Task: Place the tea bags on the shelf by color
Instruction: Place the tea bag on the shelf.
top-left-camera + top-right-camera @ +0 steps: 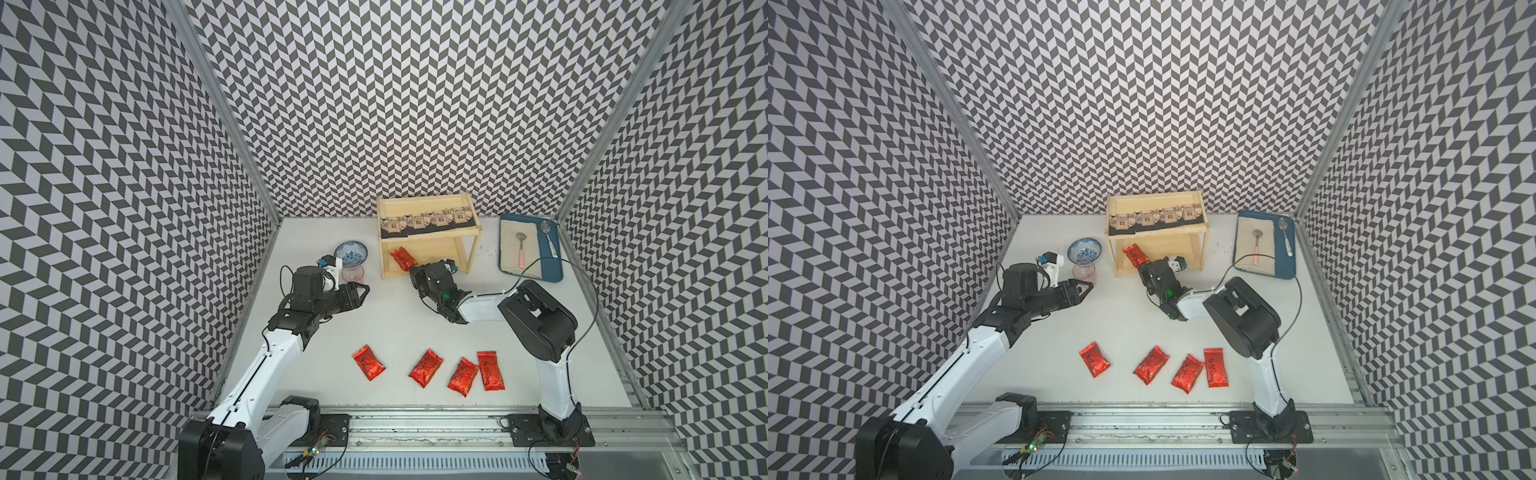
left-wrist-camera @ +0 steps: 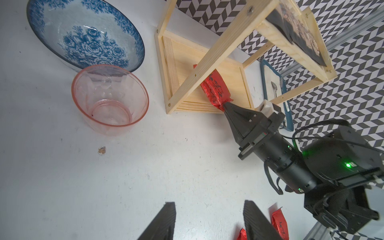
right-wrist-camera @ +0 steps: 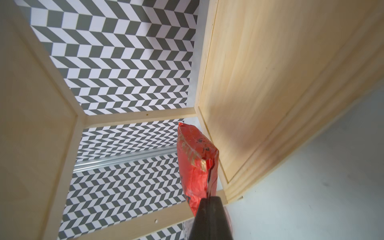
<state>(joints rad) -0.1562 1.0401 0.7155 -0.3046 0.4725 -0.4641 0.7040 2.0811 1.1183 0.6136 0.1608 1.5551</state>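
Note:
My right gripper will next move outward and toward the bowl to release the red tea bag, because the lower level's bowl-side end (image 1: 389,261) (image 3: 226,154) lies outward of the gripper.
The pale wooden shelf (image 1: 415,204) (image 1: 1142,203) stands at the back of the table. Several black tea bags (image 1: 428,222) lie in a row on its top tier. My right gripper (image 1: 413,270) (image 2: 225,105) (image 3: 209,199) is shut on the end of a red tea bag (image 1: 402,258) (image 1: 1136,255) (image 2: 215,89) (image 3: 195,162), which slants in over the left part of the lower tier. Several more red tea bags (image 1: 426,368) (image 1: 1150,365) lie along the front of the table. My left gripper (image 1: 363,289) (image 2: 209,204) hovers open and empty over bare table, left of the shelf.
A blue floral bowl (image 1: 350,253) (image 2: 83,35) and a pink plastic cup (image 1: 353,273) (image 2: 110,99) stand left of the shelf, close to my left gripper. At the back right, a blue tray (image 1: 556,266) holds a cloth and two spoons. A cable loops over it.

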